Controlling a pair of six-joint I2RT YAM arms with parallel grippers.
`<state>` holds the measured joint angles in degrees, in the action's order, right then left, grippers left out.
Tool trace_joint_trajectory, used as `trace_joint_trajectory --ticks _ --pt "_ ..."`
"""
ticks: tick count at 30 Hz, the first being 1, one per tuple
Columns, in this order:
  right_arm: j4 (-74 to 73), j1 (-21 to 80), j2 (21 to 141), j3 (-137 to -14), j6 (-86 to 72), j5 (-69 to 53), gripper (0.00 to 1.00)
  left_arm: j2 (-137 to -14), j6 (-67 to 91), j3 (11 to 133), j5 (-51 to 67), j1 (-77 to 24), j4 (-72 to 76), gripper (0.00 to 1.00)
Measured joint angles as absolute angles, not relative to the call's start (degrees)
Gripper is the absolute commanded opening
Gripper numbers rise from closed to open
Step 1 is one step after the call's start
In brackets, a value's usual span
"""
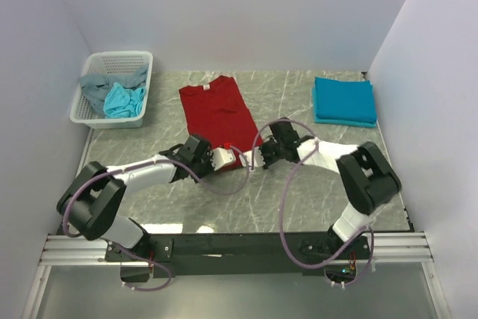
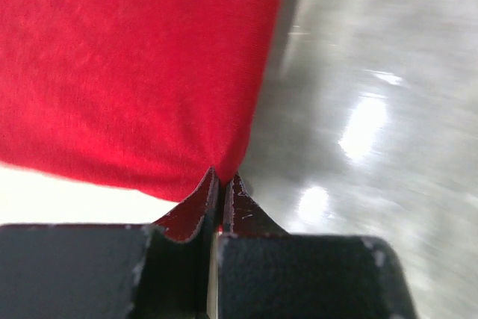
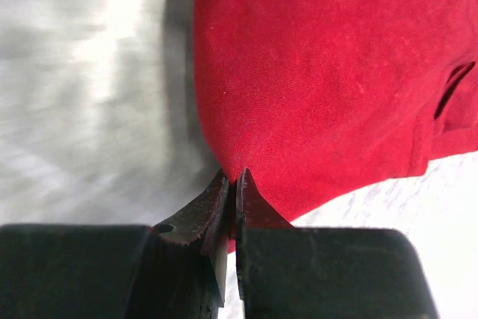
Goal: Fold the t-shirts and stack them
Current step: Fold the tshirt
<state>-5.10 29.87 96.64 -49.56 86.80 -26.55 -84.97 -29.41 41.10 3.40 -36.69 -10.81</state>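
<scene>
The t-shirt's hem should next go up with my left gripper and outward, and I will let go of it over the collar end's corner nearest the basket, since that corner is outward of the gripper.
A dark red t-shirt (image 1: pixel 216 113) lies flat on the marble table, folded into a long strip with its collar at the far end. My left gripper (image 1: pixel 230 158) is at its near hem and is shut on the near corner of the dark red t-shirt (image 2: pixel 134 72), with the jaws (image 2: pixel 222 178) pinched on the cloth. My right gripper (image 1: pixel 258 157) is shut on the hem's other corner, where the red cloth (image 3: pixel 321 72) bunches between the closed jaws (image 3: pixel 234 177). A teal-blue t-shirt (image 1: pixel 343 100) lies folded at the far right.
A white mesh basket (image 1: pixel 95 61) stands at the far left with a grey shirt (image 1: pixel 97 86) and a light turquoise shirt (image 1: pixel 123 101) crumpled in it. White walls close in the table on three sides.
</scene>
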Motion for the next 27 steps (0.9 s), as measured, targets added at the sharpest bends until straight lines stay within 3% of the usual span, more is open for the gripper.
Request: trace_joint_trajectory --ticks 16,22,27 --pt "-33.3 30.4 60.1 -32.0 88.1 -31.4 0.0 -70.5 -23.1 37.4 18.1 -55.9 -22.2 0.0" --pt "-33.4 29.6 61.8 -35.1 81.3 -30.8 0.0 -69.4 -23.3 38.7 16.0 -53.1 -22.2 0.0" --pt "-30.4 28.2 75.8 -51.8 73.5 -29.6 0.0 -69.5 -26.0 42.7 14.7 -42.0 -20.6 0.0"
